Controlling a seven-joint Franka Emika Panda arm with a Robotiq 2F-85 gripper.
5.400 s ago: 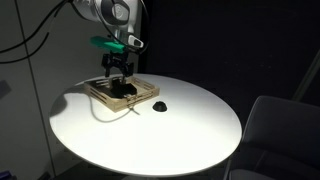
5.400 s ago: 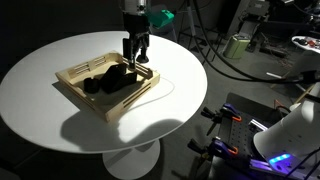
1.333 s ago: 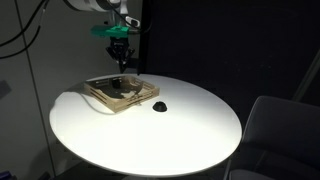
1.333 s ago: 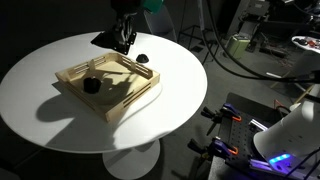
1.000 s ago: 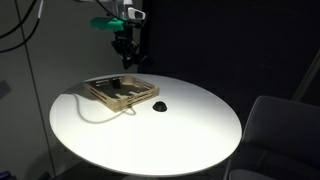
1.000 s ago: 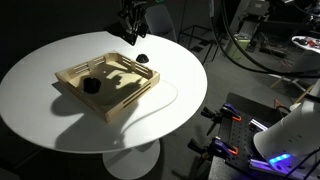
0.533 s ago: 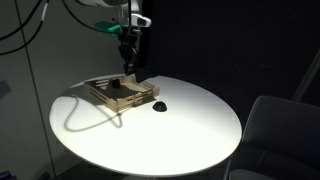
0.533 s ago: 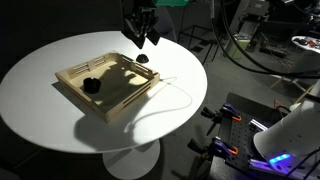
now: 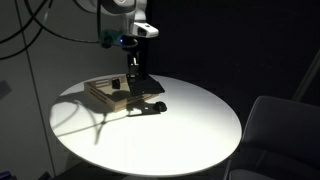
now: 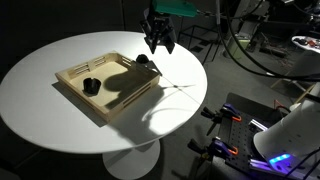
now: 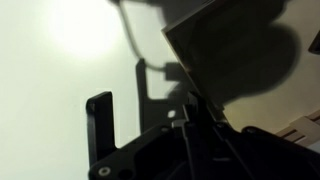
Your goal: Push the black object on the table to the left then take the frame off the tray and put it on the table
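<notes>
I should next move my gripper away from the tray's corner and lower it over the bare white table beside the tray to let go of the frame, because that part of the table is clear.
My gripper (image 9: 132, 63) (image 10: 157, 33) is shut on the flat black frame (image 9: 133, 78) (image 10: 159, 44), which hangs in the air over the table beside the tray's corner. In the wrist view the gripper's own dark body (image 11: 160, 150) fills the lower part. The light-wood tray (image 9: 103, 97) (image 10: 100, 108) (image 11: 250, 60) lies on the round white table (image 9: 200, 125) (image 10: 40, 80) (image 11: 50, 80). The small black object (image 9: 158, 107) (image 10: 141, 60) sits on the table just off the tray's corner, under the gripper's shadow.
A small black block (image 10: 90, 86) stands inside the tray. A cable's thin shadow (image 10: 180, 88) trails across the table from the tray's corner. A grey chair (image 9: 280, 130) stands beside the table, and equipment with cables (image 10: 260, 130) sits past the table's edge.
The gripper has carried the frame sideways away from above the tray and lower, toward the table beside the tray's corner. Its shadow now falls over the black object.
</notes>
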